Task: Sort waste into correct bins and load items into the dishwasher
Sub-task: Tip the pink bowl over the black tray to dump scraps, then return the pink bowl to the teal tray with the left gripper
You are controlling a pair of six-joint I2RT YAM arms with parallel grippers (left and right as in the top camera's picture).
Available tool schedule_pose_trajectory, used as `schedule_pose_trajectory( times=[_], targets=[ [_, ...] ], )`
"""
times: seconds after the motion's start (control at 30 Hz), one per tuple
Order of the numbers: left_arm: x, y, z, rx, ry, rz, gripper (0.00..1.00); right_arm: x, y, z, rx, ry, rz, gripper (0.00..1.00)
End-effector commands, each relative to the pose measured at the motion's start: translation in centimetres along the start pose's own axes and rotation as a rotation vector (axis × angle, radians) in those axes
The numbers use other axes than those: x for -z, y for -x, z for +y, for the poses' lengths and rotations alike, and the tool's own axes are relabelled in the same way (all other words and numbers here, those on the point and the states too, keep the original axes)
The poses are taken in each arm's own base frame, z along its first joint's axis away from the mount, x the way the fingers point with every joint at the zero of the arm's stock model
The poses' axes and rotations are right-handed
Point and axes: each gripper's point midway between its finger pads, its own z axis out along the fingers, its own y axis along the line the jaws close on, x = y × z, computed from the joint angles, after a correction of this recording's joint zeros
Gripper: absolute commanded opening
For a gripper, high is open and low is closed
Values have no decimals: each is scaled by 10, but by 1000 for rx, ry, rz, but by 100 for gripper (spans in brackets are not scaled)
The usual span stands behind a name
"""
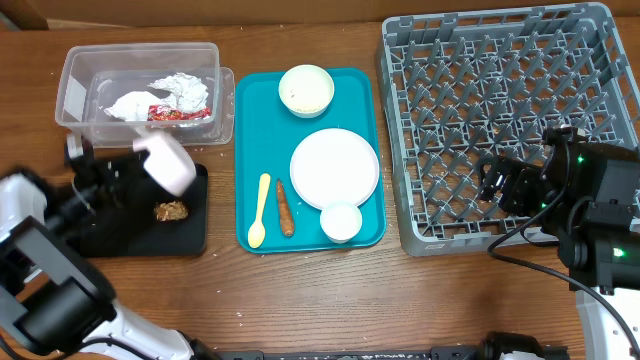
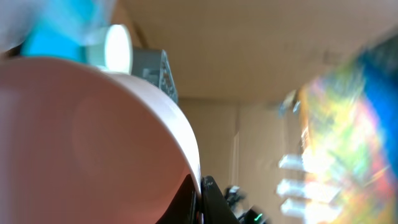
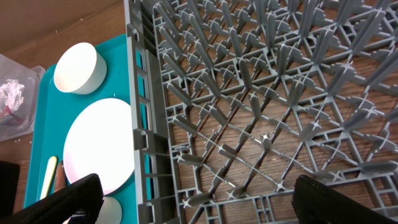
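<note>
The teal tray's empty patch [image 1: 264, 140] is below my left gripper and to its right in the overhead view, so I will move across and down to let go of the bowl.
My left gripper [image 1: 133, 166] is shut on the rim of a pale pink bowl [image 1: 167, 163], held tilted above the black tray [image 1: 120, 235]. The bowl fills the left wrist view [image 2: 93, 137], with the fingers [image 2: 200, 200] pinching its rim. A brown crumbly clump [image 1: 171, 211] lies in the black tray. The clear tub [image 1: 75, 90] holds white napkins [image 1: 165, 95] and a red wrapper [image 1: 178, 114]. My right gripper [image 1: 492, 180] [image 3: 205, 202] is open and empty over the front left of the grey dish rack [image 1: 500, 60].
The teal tray [image 1: 248, 120] holds a white bowl [image 1: 306, 90], a white plate [image 1: 334, 167], a small white cup [image 1: 341, 221], a pale yellow spoon [image 1: 259, 210] and a brown stick [image 1: 285, 207]. The right wrist view shows the plate [image 3: 99, 146], bowl [image 3: 79, 68] and rack [image 3: 261, 93].
</note>
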Motion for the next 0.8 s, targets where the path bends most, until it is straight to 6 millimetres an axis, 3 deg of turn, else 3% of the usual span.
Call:
schedule_pose_trajectory(
  times=[0.0,0.13,0.2,0.37,0.47,0.6,0.77],
  targets=[
    [-32,-15,-64,-429,46,134,4,7,11,5,8,14,-34,100],
    [-72,-37,-70,-621,198,334,4,7,11,5,8,14,-34,100],
    [-110,-47,-45,-689,415,458,4,7,11,5,8,14,-35,100],
    [-159,-44,11,-832,880,479,4,7,10,5,7,14,-33,100],
    [-185,-46,32,-965,1065,468,4,7,11,5,7,14,-33,100],
    [-206,-51,58,-1057,1249,449,4,7,10,5,6,13,-30,100],
    [-206,-47,94,-1009,1421,412,4,7,8,4,5,11,-22,100]
  ],
)
